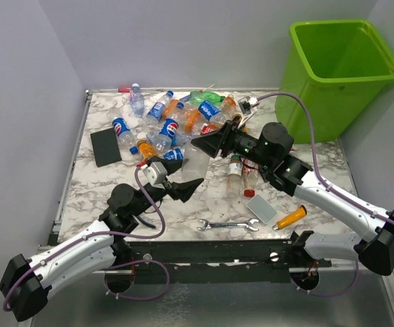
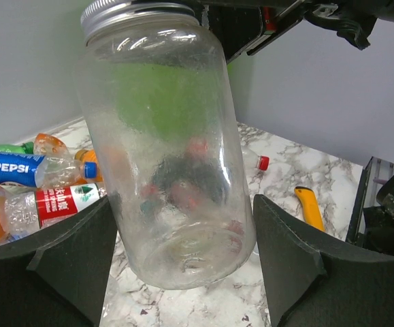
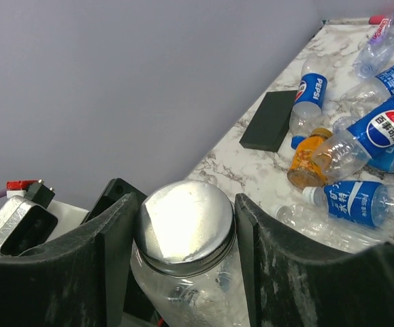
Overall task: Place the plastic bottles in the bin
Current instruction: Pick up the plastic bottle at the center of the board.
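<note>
The lime-green bin (image 1: 326, 102) is open, so my right gripper will swing outward and to the right in the top view, over the bin's opening (image 1: 344, 52), and let go of the jar.
A clear jar (image 1: 195, 162) with a silver screw lid (image 3: 183, 225) hangs tilted above the table between both arms. My left gripper (image 1: 186, 185) is shut round its base (image 2: 176, 252), one finger on each side of the jar. My right gripper (image 1: 203, 145) is shut on the lid, both pads against its rim. The plastic bottles (image 1: 173, 122) lie piled at the back of the table, with Pepsi labels showing (image 3: 380, 129) (image 2: 20, 170). Three more bottles (image 1: 235, 174) lie under the right arm. The lime-green bin (image 1: 326, 102) stands off the table's back right corner.
A black slab (image 1: 105, 146) lies left of the pile. Near the front edge lie a wrench (image 1: 227, 225), a grey slab (image 1: 261, 208) and a yellow-handled tool (image 1: 290, 218). A red marker (image 1: 125, 89) rests at the back edge.
</note>
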Controlling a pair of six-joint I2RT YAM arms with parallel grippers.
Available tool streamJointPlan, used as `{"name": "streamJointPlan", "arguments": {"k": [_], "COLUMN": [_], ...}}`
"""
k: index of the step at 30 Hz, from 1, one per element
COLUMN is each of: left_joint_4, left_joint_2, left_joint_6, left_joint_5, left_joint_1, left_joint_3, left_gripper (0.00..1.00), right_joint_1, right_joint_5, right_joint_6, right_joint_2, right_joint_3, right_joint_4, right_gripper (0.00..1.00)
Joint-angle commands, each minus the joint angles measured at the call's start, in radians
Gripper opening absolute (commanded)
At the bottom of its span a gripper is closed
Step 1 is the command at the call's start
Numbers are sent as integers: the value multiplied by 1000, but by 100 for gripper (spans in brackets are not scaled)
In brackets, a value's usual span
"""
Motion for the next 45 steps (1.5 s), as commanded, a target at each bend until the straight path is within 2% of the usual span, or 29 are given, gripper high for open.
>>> {"name": "streamJointPlan", "arguments": {"k": [1, 4, 8, 15, 19, 21, 22, 24, 26, 27, 28, 33, 37, 41, 43, 45], "left_joint_4": [38, 39, 38, 38, 38, 38, 38, 37, 35, 31, 26, 8, 8, 5, 1, 0], "left_joint_2": [-5, -8, -5, 1, -1, -4, -6, -10, -17, -21, -24, -70, -139, -182, -200, -210], "left_joint_6": [2, 2, 2, -2, -5, -6, -10, -15, -21, -24, -25, -30, -23, -8, 3, 8], "left_joint_5": [19, 17, 19, 18, 13, 9, 9, 13, 20, 22, 25, -39, -99, -220, -292, -350], "left_joint_1": [-4, -3, -4, -3, -4, -4, -4, -3, -3, -3, -3, -3, -4, -4, -3, -3], "left_joint_3": [3, 2, 3, 5, 3, 2, 2, -1, 0, 1, 3, -1, -20, -27, -29, -30], "left_gripper": [34, 34, 34, 34, 40, 46, 53, 73, 85, 96, 99, 99, 99, 99, 99, 99], "right_joint_1": [16, 22, 24, 26, 27, 27, 27, 27, 27, 27, 27, 27, 26, 26, 26, 19], "right_joint_5": [-1, -3, 4, -3, -1, -1, 6, 25, 52, 67, 81, 164, 341, 660, 875, 1079], "right_joint_6": [4, -4, -10, -17, -35, -48, -53, -61, -74, -82, -90, -150, -271, -444, -553, -757], "right_joint_2": [3, 10, 6, 14, 14, 12, 9, -5, -23, -32, -39, -80, -120, -115, -87, -63], "right_joint_3": [0, 3, -4, 0, 3, 8, 9, 4, 8, 13, 20, 79, 203, 423, 517, 551], "right_joint_4": [27, 10, -7, -32, -49, -66, -75, -87, -104, -114, -127, -236, -385, -541, -546, -412], "right_gripper": [56, 68, 69, 43, 25, 12, 3, 0, 0, 0, 0, 0, 0, 0, 0, 0]}}
